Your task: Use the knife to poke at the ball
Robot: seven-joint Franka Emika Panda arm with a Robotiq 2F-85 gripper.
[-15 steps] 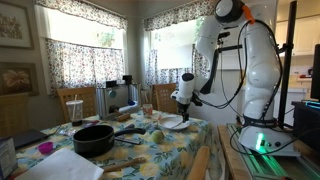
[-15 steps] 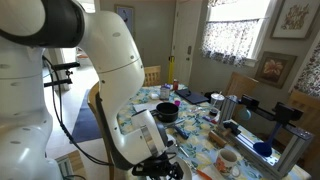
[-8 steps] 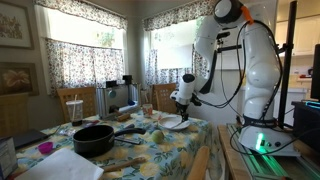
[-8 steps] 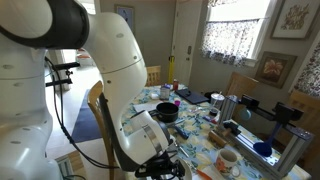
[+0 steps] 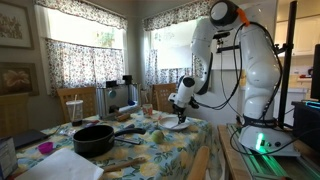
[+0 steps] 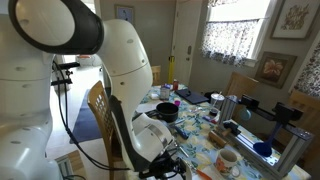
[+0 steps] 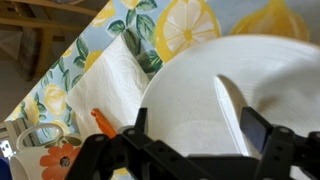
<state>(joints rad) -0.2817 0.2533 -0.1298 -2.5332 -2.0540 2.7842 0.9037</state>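
I need to lower my gripper toward the plate (image 5: 172, 124) and move it to the right in the wrist view, because the knife blade (image 7: 232, 108) is off center, close to one finger.
In the wrist view a pale knife blade (image 7: 232, 108) lies on a white plate (image 7: 185, 90). My gripper (image 7: 203, 128) is open just above the plate. The blade lies between the fingers, close to the right one, and neither finger touches it. The knife's handle is hidden under the gripper. In an exterior view the gripper (image 5: 183, 103) hangs over the plate (image 5: 172, 124) at the table's near corner. A small yellow-green ball (image 5: 156, 135) lies on the lemon-print cloth beside the plate. In the other exterior view the arm partly hides the gripper and plate.
A black pan (image 5: 93, 138) sits mid-table and also shows in an exterior view (image 6: 165, 112). A white napkin (image 7: 115, 75), an orange-handled item (image 7: 103, 122) and a mug (image 7: 30, 140) lie beside the plate. A pink cup (image 5: 45, 148) and wooden chairs (image 5: 163, 96) stand around.
The arm has leaned over and the gripper has moved slightly down toward the plate. Nothing on the table has moved.
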